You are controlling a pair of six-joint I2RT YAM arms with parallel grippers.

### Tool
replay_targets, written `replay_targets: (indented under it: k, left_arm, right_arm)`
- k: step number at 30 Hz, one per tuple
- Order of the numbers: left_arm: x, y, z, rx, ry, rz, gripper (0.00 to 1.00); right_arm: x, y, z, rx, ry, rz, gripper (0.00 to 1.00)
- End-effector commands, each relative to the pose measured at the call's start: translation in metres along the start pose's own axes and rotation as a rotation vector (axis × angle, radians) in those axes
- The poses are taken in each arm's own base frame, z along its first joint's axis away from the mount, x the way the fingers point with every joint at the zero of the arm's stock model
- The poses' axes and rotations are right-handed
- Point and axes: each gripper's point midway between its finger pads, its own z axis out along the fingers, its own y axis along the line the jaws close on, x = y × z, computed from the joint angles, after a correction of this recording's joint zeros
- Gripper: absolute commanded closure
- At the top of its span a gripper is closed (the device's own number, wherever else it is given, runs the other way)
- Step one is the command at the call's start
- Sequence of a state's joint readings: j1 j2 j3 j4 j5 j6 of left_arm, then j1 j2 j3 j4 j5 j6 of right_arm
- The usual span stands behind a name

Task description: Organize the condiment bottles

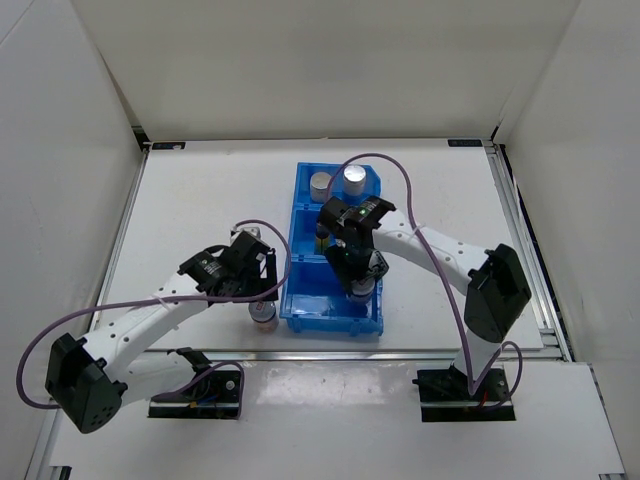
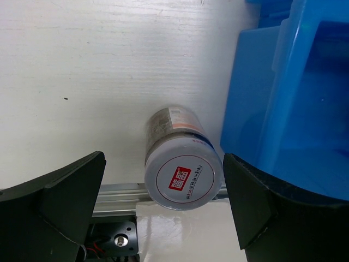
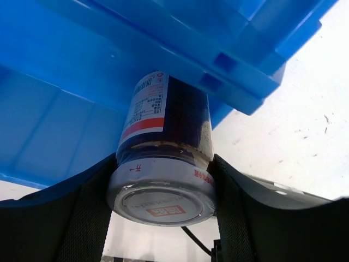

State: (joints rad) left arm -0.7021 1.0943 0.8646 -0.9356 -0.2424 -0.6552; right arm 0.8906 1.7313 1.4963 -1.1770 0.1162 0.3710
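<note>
The lid of the second silver-lidded jar (image 2: 182,176) already has the open fingers of my left gripper on either side of it, so I need to lower that gripper further down around the lid next and close it.
My right gripper (image 1: 358,278) is shut on a squat dark jar with a silver lid (image 3: 161,192), gripping just under the lid. It holds the jar over the near compartment of the blue bin (image 1: 300,312). My left gripper (image 2: 163,203) is open, with a finger on each side of a second silver-lidded jar (image 2: 182,176) and not touching it. That jar (image 1: 262,313) stands on the table just left of the bin's near corner. Two silver-capped white bottles (image 1: 320,183) (image 1: 354,178) stand in the far compartment. The slim dark bottles are hidden under my right arm.
The bin's blue wall (image 2: 256,109) is close on the right of my left gripper. The table's metal front rail (image 2: 117,192) runs just in front of the left jar. White walls enclose the table on three sides.
</note>
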Motion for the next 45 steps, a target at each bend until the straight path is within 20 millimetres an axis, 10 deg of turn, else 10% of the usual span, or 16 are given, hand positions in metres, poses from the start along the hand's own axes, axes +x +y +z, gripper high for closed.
replay_targets:
  k: [1, 11, 14, 19, 24, 31, 39, 45]
  left_arm:
    - [0.002, -0.001, -0.004, 0.027, -0.002, -0.023, 0.00]
    - [0.018, -0.005, 0.008, 0.021, 0.090, 0.002, 0.00]
    - [0.023, -0.004, 0.011, 0.017, 0.113, 0.006, 0.00]
    - [0.029, -0.003, 0.014, 0.017, 0.128, -0.003, 0.00]
    - [0.029, 0.002, 0.017, -0.015, 0.117, -0.019, 0.12]
    - [-0.006, 0.004, -0.014, -0.015, -0.025, -0.080, 0.89]
    - [-0.118, -0.007, -0.130, 0.010, -0.413, -0.184, 0.89]
    - [-0.117, -0.075, -0.121, 0.064, -0.382, 0.063, 0.89]
  right_arm:
    - [-0.016, 0.018, -0.023, -0.062, -0.098, -0.006, 0.84]
    - [-0.001, 0.022, 0.040, -0.049, -0.030, -0.074, 0.76]
    - [-0.001, 0.024, 0.036, -0.070, -0.058, -0.073, 0.36]
    - [-0.007, 0.014, 0.003, -0.026, -0.135, -0.066, 0.01]
    - [-0.014, 0.000, -0.052, 0.007, -0.251, -0.041, 0.00]
    - [-0.021, -0.015, -0.107, 0.043, -0.360, -0.019, 0.00]
    - [0.000, -0.036, -0.098, 0.108, -0.332, 0.033, 0.00]
    - [0.012, -0.049, -0.089, 0.107, -0.321, 0.121, 0.00]
